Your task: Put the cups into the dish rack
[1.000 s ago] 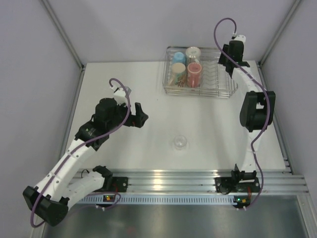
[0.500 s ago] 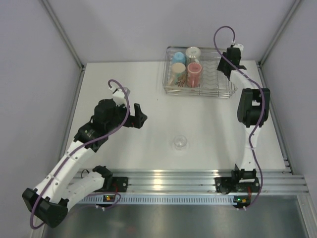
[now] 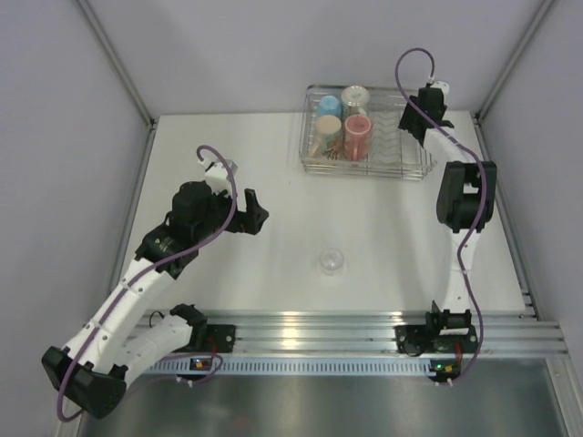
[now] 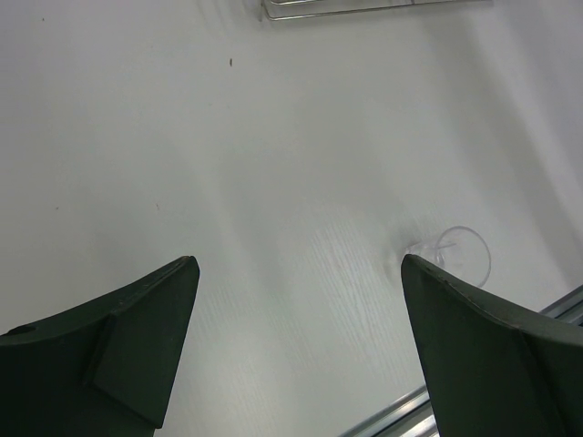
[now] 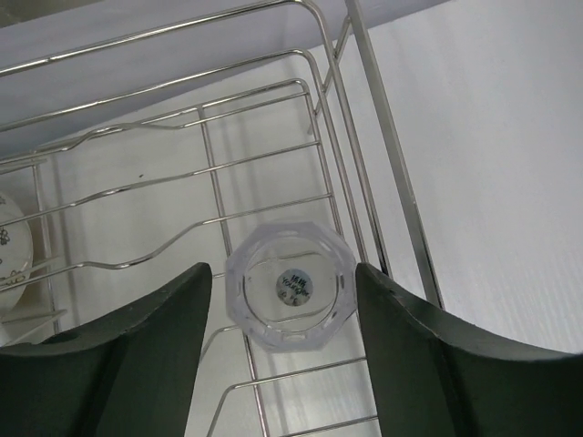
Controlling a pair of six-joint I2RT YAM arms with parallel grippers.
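My left gripper moves down and to the right in the top view next, onto the rim of the tabletop glass below, since the glass's rim faces up.
The silver wire dish rack (image 3: 401,155) stands at the back of the table. In it are a light blue cup (image 3: 329,105), a cream floral mug (image 3: 355,96), a white cup (image 3: 326,135) and a red cup (image 3: 356,135). My right gripper (image 3: 414,116) hangs over the rack's right end. In the right wrist view its jaws (image 5: 284,300) stand on either side of a small clear glass (image 5: 290,287), base up on the rack wires (image 5: 264,164), with a thin gap on the left. Another small clear glass (image 3: 331,261) stands on the table and also shows in the left wrist view (image 4: 460,255). My left gripper (image 3: 255,211) is open and empty.
The rack's plate-slot wires (image 3: 392,137) fill its right half. Metal rails (image 3: 319,328) run along the table's near edge. Grey walls close in the left, back and right sides. The rack's front edge (image 4: 364,7) shows at the top of the left wrist view.
The right arm has folded in, its elbow shifting up and back, with the gripper staying over the rack's right end. The left arm has barely moved.
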